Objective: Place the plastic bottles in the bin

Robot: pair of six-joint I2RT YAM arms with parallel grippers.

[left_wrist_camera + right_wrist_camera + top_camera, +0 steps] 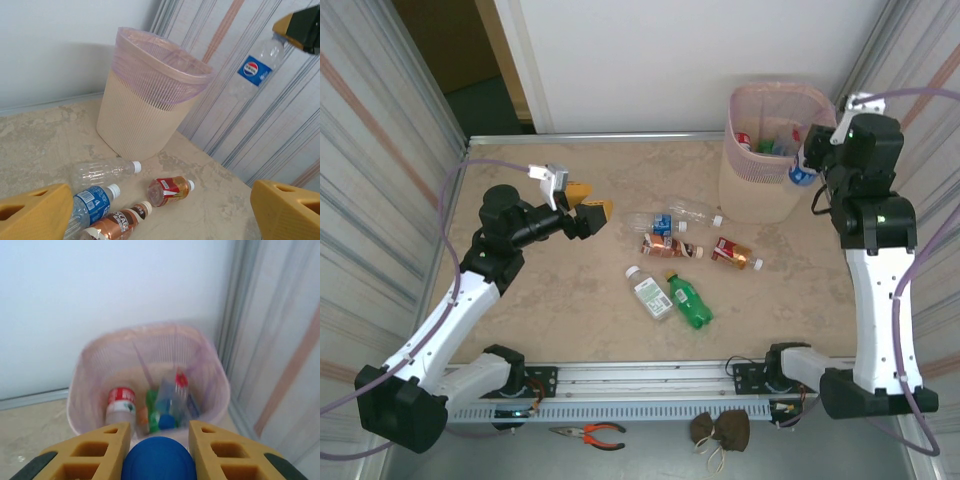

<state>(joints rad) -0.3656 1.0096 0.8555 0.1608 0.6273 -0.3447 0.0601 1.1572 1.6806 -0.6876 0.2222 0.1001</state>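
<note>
The right gripper moves outward next, then down over the bin's opening (790,125) (162,385), because the bottle hangs outside the bin's near rim.
The pale pink bin (760,190) stands at the table's far right, with several bottles inside (120,407). My right gripper (809,158) is over the bin's near-right rim (80,370), shut on a clear blue-labelled bottle (802,176) whose blue cap (159,460) sits between the fingers. That held bottle (254,70) hangs beside the bin (150,105). My left gripper (588,212) is open and empty, left of the loose bottles: clear (692,211), blue-labelled (662,223), brown (670,247), red (735,253), white (649,293), green (689,300).
Striped curtain walls close in both sides of the table. Orange-handled pliers (588,433) and a brown pouch (720,430) lie below the front rail. Bare tabletop (550,290) stretches under the left arm.
</note>
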